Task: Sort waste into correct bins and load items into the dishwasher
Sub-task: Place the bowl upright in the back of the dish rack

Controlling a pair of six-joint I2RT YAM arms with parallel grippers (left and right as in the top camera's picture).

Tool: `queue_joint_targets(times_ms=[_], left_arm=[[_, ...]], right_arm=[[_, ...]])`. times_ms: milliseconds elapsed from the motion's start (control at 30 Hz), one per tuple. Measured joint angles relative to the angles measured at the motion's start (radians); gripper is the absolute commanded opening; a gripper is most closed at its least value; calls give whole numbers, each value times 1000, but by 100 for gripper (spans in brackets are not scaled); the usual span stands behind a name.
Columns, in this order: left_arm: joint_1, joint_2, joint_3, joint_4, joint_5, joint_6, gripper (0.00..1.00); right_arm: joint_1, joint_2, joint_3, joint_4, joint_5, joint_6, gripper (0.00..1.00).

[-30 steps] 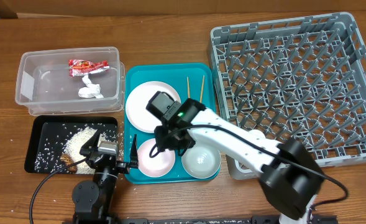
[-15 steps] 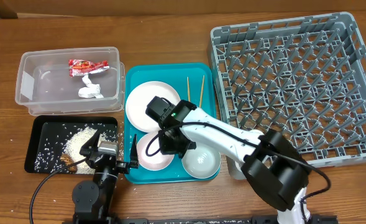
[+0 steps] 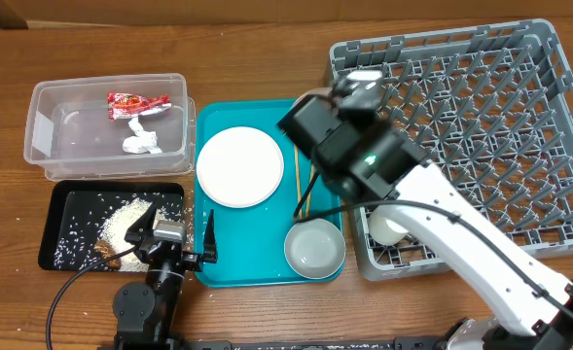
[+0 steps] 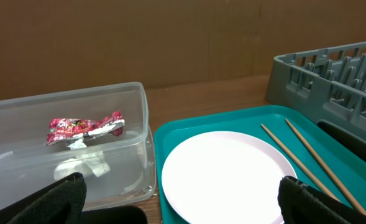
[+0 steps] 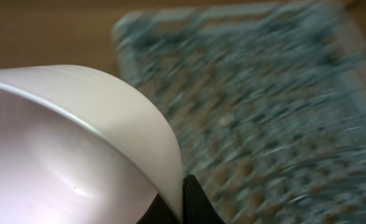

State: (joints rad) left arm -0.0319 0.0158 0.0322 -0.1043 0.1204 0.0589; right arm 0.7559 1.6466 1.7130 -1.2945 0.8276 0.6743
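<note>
The pale bowl needs to go down next, with my right gripper turning and moving below and to its right in the overhead view. My right gripper should then release the bowl, since empty rack wires are there.
My right gripper is shut on the rim of a pale bowl, held in the air with the grey dishwasher rack blurred beyond it. From above, that gripper hovers over the rack's left edge, and the held bowl partly shows there. On the teal tray lie the white plate, a second bowl and two chopsticks. My left gripper rests open at the table's front, facing the plate.
The clear tub holds a red wrapper and a crumpled napkin. The black tray holds rice and scraps. A small white round piece sits in the rack's near-left corner, half under my right arm.
My right gripper shut on the rim of the left bowl, lifted it off the teal tray and swung right and back toward the rack. The left arm stayed still.
</note>
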Motion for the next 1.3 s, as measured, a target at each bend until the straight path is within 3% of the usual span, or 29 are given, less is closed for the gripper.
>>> queue_joint_targets(times_ms=[233, 600, 1300], left_arm=[[0, 0, 0, 0, 0, 0, 100], [0, 0, 0, 0, 0, 0, 100], [0, 0, 0, 0, 0, 0, 100]], right_arm=[[-187, 96, 0, 4, 282, 2, 4], [-431, 283, 0, -11, 354, 1, 4], [-454, 407, -2, -145, 350, 11, 4]])
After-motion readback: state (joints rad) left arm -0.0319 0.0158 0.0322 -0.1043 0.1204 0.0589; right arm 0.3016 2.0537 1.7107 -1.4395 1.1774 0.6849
